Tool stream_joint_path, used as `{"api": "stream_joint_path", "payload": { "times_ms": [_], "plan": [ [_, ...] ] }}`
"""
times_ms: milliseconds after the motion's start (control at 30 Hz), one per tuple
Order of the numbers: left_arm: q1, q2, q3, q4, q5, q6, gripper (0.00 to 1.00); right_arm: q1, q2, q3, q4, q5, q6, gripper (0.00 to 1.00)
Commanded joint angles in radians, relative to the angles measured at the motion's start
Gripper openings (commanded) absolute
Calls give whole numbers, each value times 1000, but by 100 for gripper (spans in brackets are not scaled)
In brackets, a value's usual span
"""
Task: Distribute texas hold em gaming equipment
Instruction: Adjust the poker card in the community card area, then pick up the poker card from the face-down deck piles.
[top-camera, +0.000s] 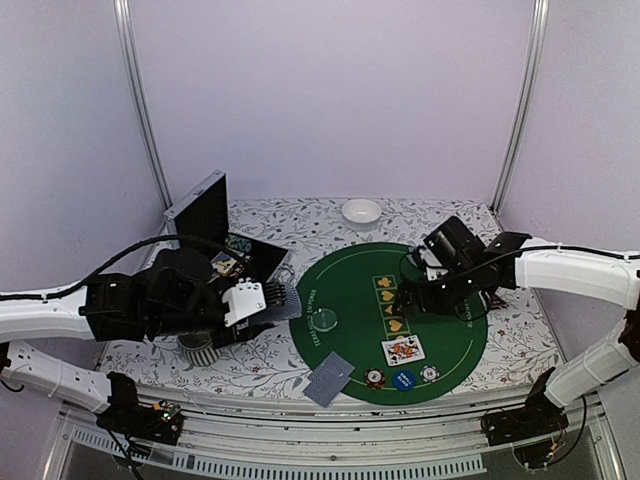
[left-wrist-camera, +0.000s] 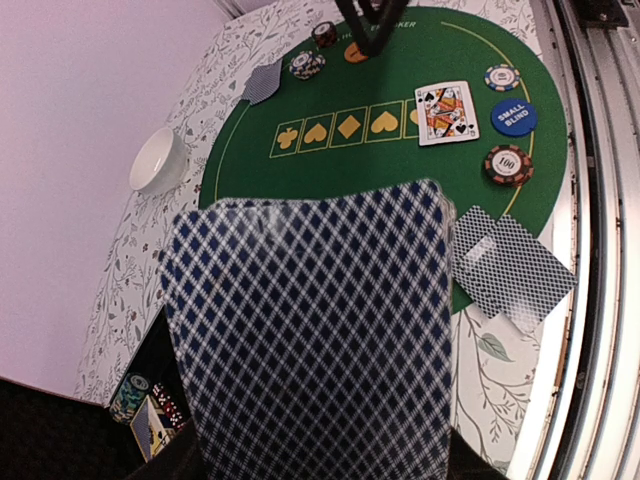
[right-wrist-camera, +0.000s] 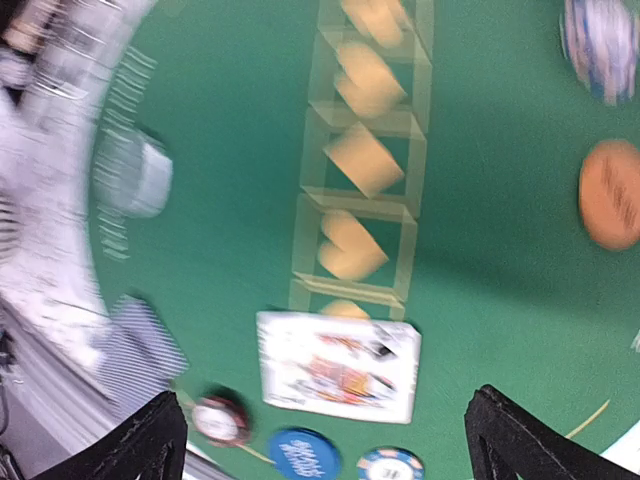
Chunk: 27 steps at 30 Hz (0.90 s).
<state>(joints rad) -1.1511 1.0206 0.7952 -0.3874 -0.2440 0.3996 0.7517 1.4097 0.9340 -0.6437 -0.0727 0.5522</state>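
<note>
I will next turn my right gripper onto a single card at the deck's loose end, because the deck in my left gripper sticks out toward the mat.
My left gripper is half open around a deck of playing cards, which fills the left wrist view and hides the fingers. A face-up card lies on the green round mat. Beside it are a reddish chip, a blue button and a pale chip. Two face-down cards overlap at the mat's near edge. My right gripper hovers open over the mat. In its blurred wrist view the face-up card lies just beyond the black fingertips, with nothing between them.
On the mat's far side lie another face-down card, two chips and an orange button. A white bowl stands at the back. An open black box and a ribbed grey mug are at the left.
</note>
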Motion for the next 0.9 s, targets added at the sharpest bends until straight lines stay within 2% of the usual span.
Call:
{"api": "stream_joint_path", "payload": {
  "times_ms": [0,67,167,233,267,633,733,867],
  "plan": [
    [11,-6,-7,8,8,1,53,98,-128,149,132,34,-139,99],
    [11,-6,-8,8,6,4,53,149,-164,130,332,-105,-202,99],
    [11,-7,-11,11,6,7,53,217,-165,95,587,-196,-229,99],
    [10,-5,-13,14,6,9,53,244,-120,93,681,-230,-225,99],
    [10,-4,-14,16,7,11,53,270,-10,137,720,-275,-203,99],
    [11,-14,-16,18,10,11,53,287,292,314,752,-423,-119,98],
    [9,-22,-16,19,7,10,53,287,323,328,727,-414,-108,97],
    [8,-35,-20,25,1,10,53,285,313,347,606,-335,-131,96]
  ]
}}
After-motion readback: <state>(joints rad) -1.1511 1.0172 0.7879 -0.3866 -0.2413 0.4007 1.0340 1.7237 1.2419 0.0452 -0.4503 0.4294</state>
